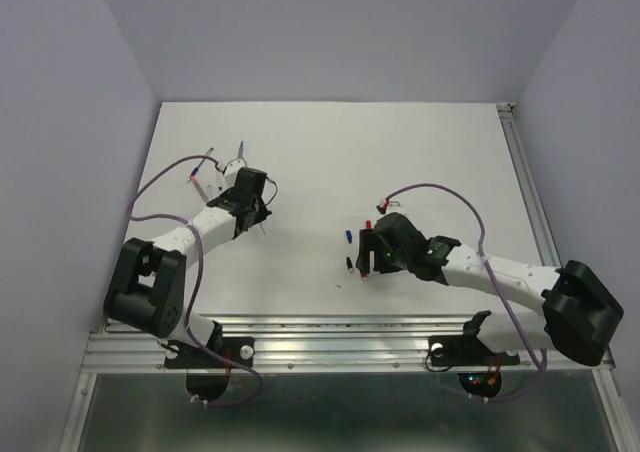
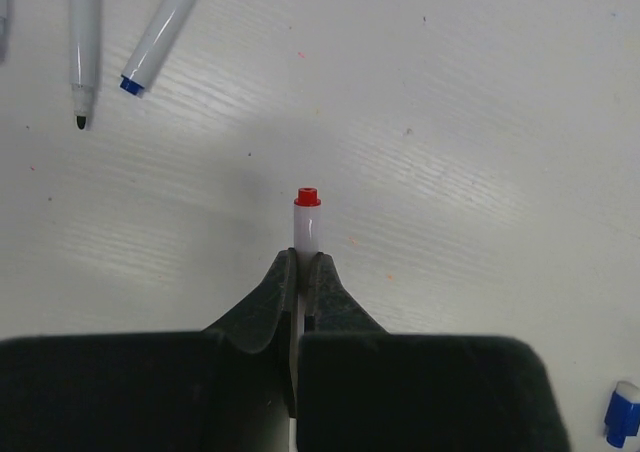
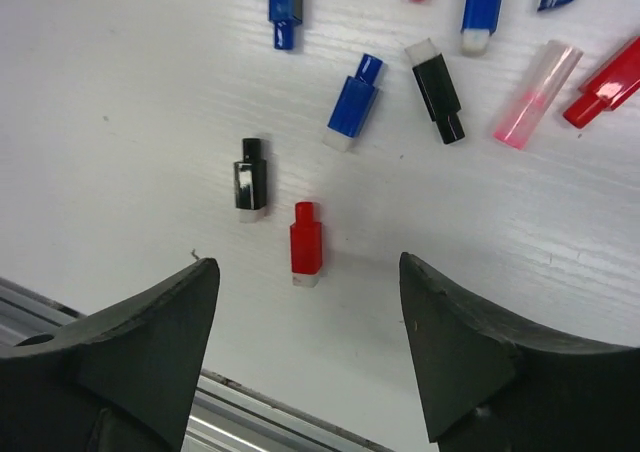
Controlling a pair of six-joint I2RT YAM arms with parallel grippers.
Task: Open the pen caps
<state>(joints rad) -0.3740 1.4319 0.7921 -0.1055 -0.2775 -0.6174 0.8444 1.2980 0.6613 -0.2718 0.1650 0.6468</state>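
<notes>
The pen in my left gripper goes left in the top view and down to the bare tabletop (image 2: 215,137) beside the blue-ended pen for release next, since the uncapped pens lie there.
My left gripper (image 2: 302,257) is shut on a whitish pen barrel (image 2: 306,222) whose small red end sticks out past the fingertips, above the table. My right gripper (image 3: 306,267) is open and empty, its jaws wide apart, hovering over loose pen caps. A red cap (image 3: 306,242) lies between the fingers' line, a black cap (image 3: 250,175) to its left, and a blue cap (image 3: 353,104) beyond. In the top view the left gripper (image 1: 258,204) is at centre left and the right gripper (image 1: 362,254) at centre, beside a blue cap (image 1: 348,236).
More caps lie further out in the right wrist view: black (image 3: 437,77), pink translucent (image 3: 535,94), red (image 3: 605,82), dark blue (image 3: 284,2). Two uncapped pens (image 2: 83,42) (image 2: 165,27) lie ahead-left of the left gripper, a blue cap (image 2: 622,412) to its right. The table's metal rail (image 3: 260,417) is close.
</notes>
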